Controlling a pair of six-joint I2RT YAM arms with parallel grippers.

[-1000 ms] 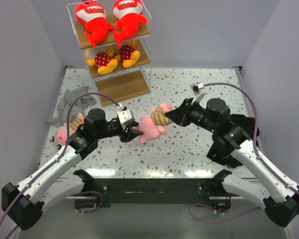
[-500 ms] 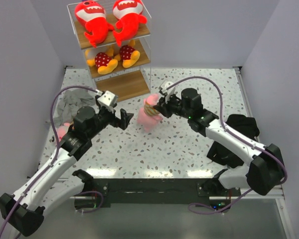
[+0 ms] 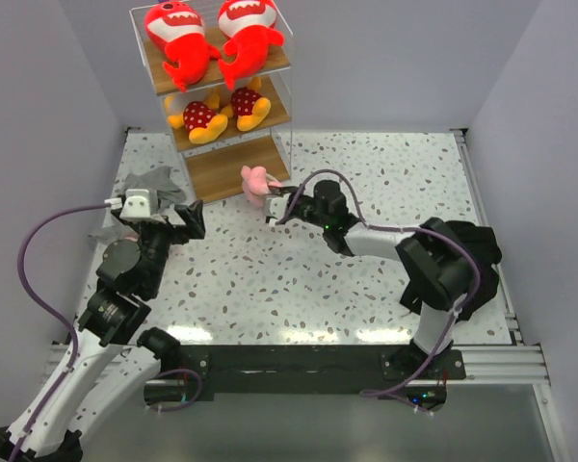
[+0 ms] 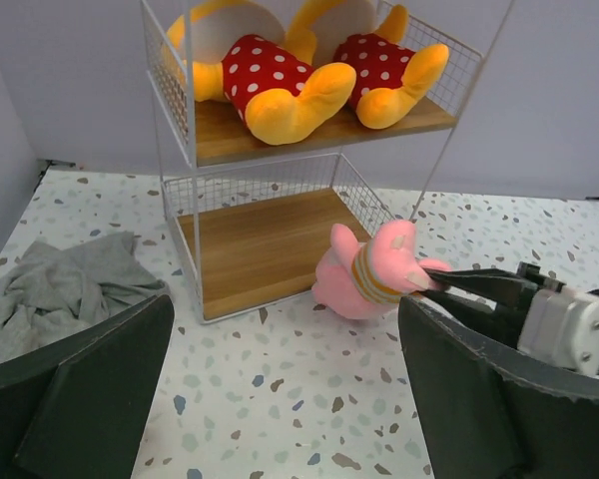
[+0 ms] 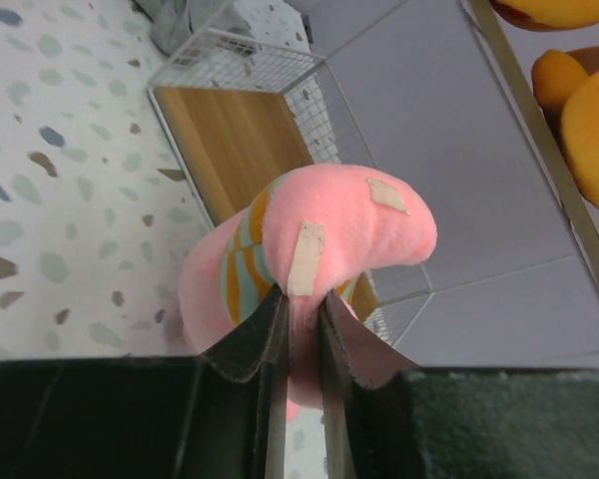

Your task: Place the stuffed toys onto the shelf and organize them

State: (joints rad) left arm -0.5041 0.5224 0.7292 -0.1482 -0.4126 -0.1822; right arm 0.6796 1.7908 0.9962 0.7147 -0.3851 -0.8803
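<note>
The shelf's bottom board is empty. My right gripper lifts outward over it next, then lets go of the pink toy so that it drops onto the board.
A pink stuffed toy with striped middle hangs at the front right corner of the shelf's bottom board, partly over the table. My right gripper is shut on its limb, fingertips pinching the plush. My left gripper stands wide open and empty above the table, left of the toy and facing the shelf. Two red sharks lie on the top tier. Two yellow toys in red polka dots lie on the middle tier. The bottom board holds nothing.
A grey cloth lies crumpled on the table left of the shelf, close to my left gripper. Thin white wire posts frame the shelf. Grey walls close in on three sides.
My left gripper opened, let go of the pink toy and drew back to the left. My right gripper carried the toy away from the table's middle to the shelf's bottom tier.
</note>
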